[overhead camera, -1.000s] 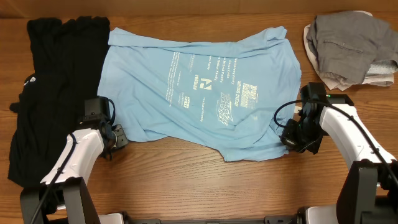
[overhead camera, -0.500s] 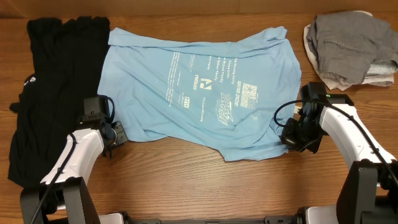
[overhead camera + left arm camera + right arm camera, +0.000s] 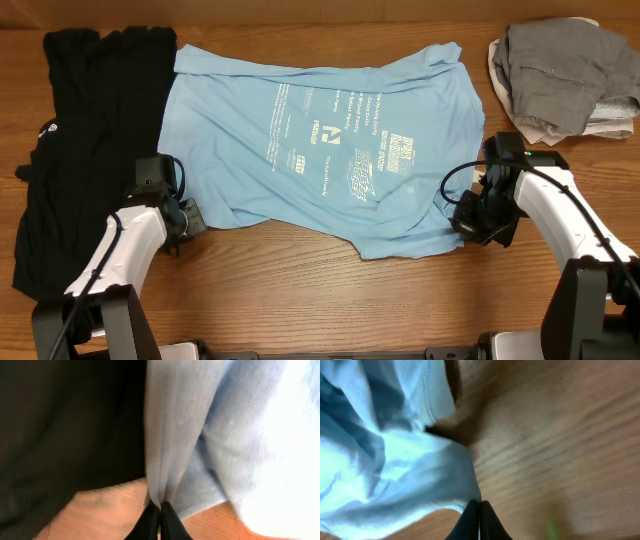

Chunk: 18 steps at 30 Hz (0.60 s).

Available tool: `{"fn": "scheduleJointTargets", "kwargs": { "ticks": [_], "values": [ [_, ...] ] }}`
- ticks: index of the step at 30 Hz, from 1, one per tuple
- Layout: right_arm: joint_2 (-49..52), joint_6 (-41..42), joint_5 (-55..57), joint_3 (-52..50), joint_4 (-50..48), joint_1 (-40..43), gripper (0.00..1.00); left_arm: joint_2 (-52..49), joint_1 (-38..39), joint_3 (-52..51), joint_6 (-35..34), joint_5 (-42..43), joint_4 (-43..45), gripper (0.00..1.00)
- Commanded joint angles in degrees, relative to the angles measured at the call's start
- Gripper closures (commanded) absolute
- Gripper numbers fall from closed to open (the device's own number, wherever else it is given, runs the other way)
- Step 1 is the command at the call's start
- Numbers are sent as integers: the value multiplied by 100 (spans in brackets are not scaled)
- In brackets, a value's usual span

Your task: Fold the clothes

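Note:
My right gripper will next rise, carry the T-shirt's corner outward and release it over the T-shirt's edge by the grey pile, as that edge lies outward of my gripper.
A light blue T-shirt (image 3: 320,140) with pale print lies spread across the middle of the table. My left gripper (image 3: 190,218) is shut on its lower left edge; the left wrist view shows the black jaws (image 3: 159,510) pinching a fold of blue cloth (image 3: 175,435). My right gripper (image 3: 462,222) is shut on the shirt's lower right corner; in the right wrist view the jaws (image 3: 479,510) hold the cloth's (image 3: 395,475) edge just above the wood.
A black garment (image 3: 85,130) lies along the left side, next to my left arm. A pile of grey and white clothes (image 3: 560,75) sits at the back right. Bare wood runs along the table's front edge (image 3: 320,300).
My left gripper has shifted very slightly to the left and back. The shirt and right arm look unchanged.

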<state>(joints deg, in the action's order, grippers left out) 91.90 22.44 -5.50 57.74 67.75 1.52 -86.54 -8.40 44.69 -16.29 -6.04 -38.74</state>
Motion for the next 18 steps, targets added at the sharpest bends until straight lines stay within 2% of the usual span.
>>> {"fn": "scheduleJointTargets", "kwargs": {
  "ticks": [1,10,18],
  "values": [
    [-131,-17,48,494,227,33,96,94,-68,752,2,142,-601,96],
    [-492,-20,50,1290,1134,76,96,278,-68,2516,48,140,-2409,96],
    [-1110,-155,48,1362,1545,328,96,328,-68,3405,306,136,-3456,96]
  ]
}}
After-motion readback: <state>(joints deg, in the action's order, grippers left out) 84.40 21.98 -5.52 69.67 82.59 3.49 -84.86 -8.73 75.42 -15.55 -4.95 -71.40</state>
